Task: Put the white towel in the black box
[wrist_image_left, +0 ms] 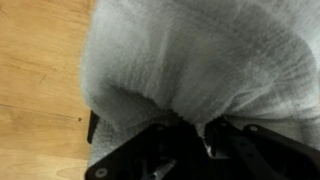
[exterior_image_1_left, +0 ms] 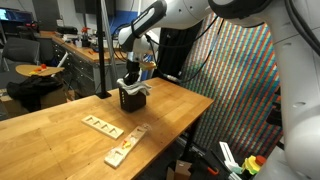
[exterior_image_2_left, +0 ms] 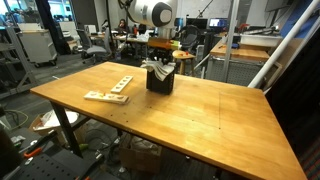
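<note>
The gripper should next stay directly above the black box and open its fingers to release the white towel there, since the towel already hangs over the box's open top (exterior_image_1_left: 133, 90).
The white towel (wrist_image_left: 200, 60) fills most of the wrist view, bunched up and pinched between my gripper's dark fingers (wrist_image_left: 195, 135). In both exterior views my gripper (exterior_image_1_left: 133, 82) (exterior_image_2_left: 160, 62) hangs right above the black box (exterior_image_1_left: 131, 99) (exterior_image_2_left: 160, 80), which stands on the wooden table. The white towel (exterior_image_1_left: 134, 87) (exterior_image_2_left: 158, 68) hangs from the jaws and reaches into the box's open top. The box's inside is hidden by the towel.
Two light wooden boards with holes (exterior_image_1_left: 102, 125) (exterior_image_1_left: 125, 147) lie on the wooden table (exterior_image_1_left: 60, 140) near the box; they show together as (exterior_image_2_left: 108, 91). A black pole (exterior_image_1_left: 103, 50) stands behind the box. A colourful mesh screen (exterior_image_1_left: 235, 90) stands beside the table.
</note>
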Robot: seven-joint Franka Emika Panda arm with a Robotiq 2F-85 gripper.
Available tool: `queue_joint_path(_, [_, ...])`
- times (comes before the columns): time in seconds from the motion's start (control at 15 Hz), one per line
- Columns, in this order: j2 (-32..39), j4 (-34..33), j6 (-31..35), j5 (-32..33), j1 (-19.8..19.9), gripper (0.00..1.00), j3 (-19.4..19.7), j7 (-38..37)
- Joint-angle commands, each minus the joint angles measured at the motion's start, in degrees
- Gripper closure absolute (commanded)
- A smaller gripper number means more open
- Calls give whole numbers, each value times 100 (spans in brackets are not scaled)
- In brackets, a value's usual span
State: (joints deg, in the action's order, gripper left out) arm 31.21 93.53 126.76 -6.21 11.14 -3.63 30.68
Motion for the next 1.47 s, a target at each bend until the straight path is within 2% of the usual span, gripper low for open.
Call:
queue_joint_path(0.0, [-252,252,123,7,-8,88,-28,78])
queue_joint_path(1.07, [-643,595,98,74,-93,85,12,68])
queue_joint_path(1.13, [-661,608,94,76,-94,77,16,62])
queue_joint_path(1.2, [-677,617,83,83,-96,60,24,51])
queue_joint_path(1.27, [-692,627,82,76,-92,58,26,51])
queue_joint_path(1.4, [-717,641,72,85,-92,45,35,49])
